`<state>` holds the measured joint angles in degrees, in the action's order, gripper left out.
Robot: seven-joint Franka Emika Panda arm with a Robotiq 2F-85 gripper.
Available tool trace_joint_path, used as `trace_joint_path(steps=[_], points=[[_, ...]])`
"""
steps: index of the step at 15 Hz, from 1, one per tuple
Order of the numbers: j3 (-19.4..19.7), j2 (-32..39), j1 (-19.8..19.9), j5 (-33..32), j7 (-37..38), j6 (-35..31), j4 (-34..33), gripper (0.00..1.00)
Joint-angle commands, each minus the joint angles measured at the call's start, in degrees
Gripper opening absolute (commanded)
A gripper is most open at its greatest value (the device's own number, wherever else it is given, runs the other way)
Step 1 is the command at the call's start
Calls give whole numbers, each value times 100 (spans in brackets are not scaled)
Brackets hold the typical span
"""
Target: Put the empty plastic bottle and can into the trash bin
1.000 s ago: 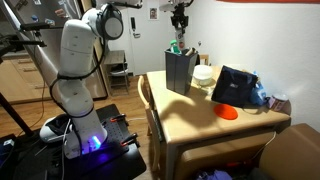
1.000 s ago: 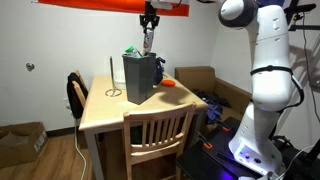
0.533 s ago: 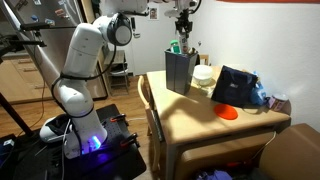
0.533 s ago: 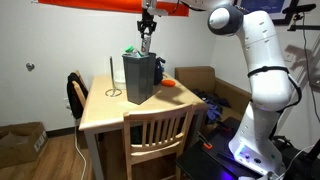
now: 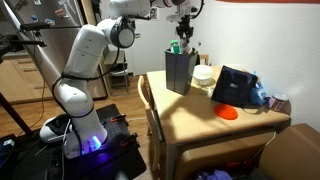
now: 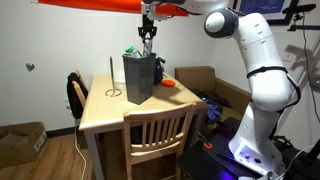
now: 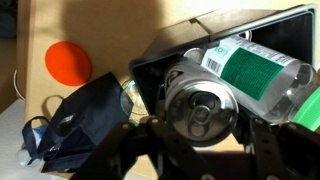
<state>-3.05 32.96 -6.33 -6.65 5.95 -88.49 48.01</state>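
I should next lower the can (image 7: 203,105) into the trash bin's open top below my gripper, beside the bottle, and release it.
My gripper (image 7: 205,135) is shut on the can (image 7: 203,105), a short greyish metal cylinder seen end-on with its pull tab. It hangs right above the open top of the tall dark trash bin (image 7: 158,62). The clear plastic bottle (image 7: 258,70) with a green label lies inside the bin, and its green top pokes out in both exterior views (image 5: 175,46) (image 6: 130,52). In both exterior views the gripper (image 5: 181,32) (image 6: 148,35) is just over the bin (image 5: 181,75) (image 6: 140,80) at the far side of the table.
An orange disc (image 7: 68,62) (image 5: 228,112) lies on the wooden table (image 5: 190,120). A dark case with blue (image 5: 235,87) (image 7: 80,125) sits beside the bin. A white bowl (image 5: 204,75) stands behind it. A wooden chair (image 6: 155,130) is at the table's edge.
The arm's upper links still reach out above the table. The gripper stays over the bin with the can in it and sits slightly lower.
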Motion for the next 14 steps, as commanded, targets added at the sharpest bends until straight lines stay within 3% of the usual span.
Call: trace_joint_path(steps=[1,14], points=[[10,87,30,25,8,251,-62,36],[-14,304,209,221,94,-233,190,36]])
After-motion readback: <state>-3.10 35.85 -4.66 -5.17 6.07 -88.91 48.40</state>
